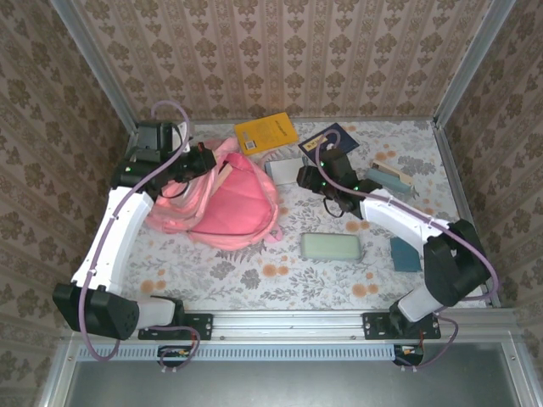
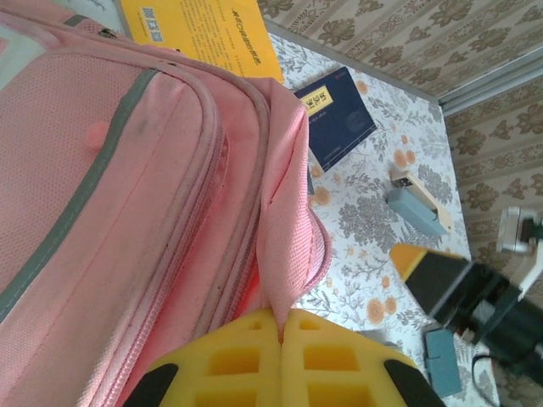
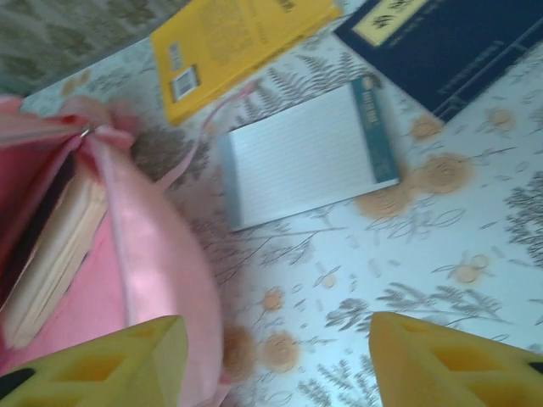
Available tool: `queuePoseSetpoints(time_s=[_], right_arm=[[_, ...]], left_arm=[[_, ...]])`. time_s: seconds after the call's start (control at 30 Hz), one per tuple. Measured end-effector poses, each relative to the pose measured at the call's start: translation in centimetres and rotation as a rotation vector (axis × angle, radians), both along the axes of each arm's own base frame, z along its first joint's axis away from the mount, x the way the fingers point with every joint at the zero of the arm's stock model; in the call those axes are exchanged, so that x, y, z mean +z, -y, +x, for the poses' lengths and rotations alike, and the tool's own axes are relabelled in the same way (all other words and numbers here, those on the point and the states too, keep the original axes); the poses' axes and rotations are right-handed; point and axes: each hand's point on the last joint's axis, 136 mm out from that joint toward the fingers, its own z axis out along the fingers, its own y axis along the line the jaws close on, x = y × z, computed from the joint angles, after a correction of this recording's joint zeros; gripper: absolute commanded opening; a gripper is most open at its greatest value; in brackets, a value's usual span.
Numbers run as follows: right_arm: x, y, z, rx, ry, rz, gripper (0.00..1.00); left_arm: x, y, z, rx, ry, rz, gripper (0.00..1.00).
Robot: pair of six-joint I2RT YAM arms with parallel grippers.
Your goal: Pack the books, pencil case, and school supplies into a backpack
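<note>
My left gripper will next pull the pink fold of fabric back over the backpack's opening and let go of the fabric, as a book is already inside.
The pink backpack (image 1: pixel 227 202) lies at the left of the table, its opening toward the right. My left gripper (image 2: pixel 280 317) is shut on a fold of its pink fabric (image 2: pixel 284 212) at the mouth, seen from above at the bag's top edge (image 1: pixel 206 158). A pale-paged book (image 3: pixel 53 254) sits inside the bag. My right gripper (image 3: pixel 271 360) hangs open over bare table beside the bag's mouth, nothing between its fingers. The whitish pad (image 3: pixel 305 157) lies just beyond it. A yellow book (image 1: pixel 266 133) and a navy book (image 1: pixel 333 136) lie at the back. The mint pencil case (image 1: pixel 332 247) lies in front.
A teal piece (image 1: pixel 405 254) lies right of the pencil case, and a blue-grey item (image 1: pixel 395 177) lies at the right behind the right arm. Metal rails and patterned walls enclose the table. The tabletop (image 1: pixel 254 271) in front of the backpack is bare.
</note>
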Motion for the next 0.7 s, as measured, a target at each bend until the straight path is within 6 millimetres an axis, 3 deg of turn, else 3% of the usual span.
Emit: queuePoseSetpoints(time_s=[0.07,0.3,0.5,0.7], right_arm=[[-0.6,0.8,1.4,-0.005,-0.015,-0.038,0.52],[-3.5,2.6,6.6,-0.025,-0.076,-0.105,0.24],[-5.8,4.7,12.8,-0.090,-0.116,-0.103,0.22],[-7.6,5.5,17.3,-0.119,-0.145,-0.101,0.19]], left_arm=[[-0.2,-0.5,-0.4,0.002,0.002,0.034,0.00],[-1.9,-2.3,-2.6,0.006,-0.010,0.146,0.00],[-4.0,-3.3,-3.3,0.020,-0.053,0.216,0.00],[-4.9,-3.2,-3.3,0.021,-0.069,0.213,0.00]])
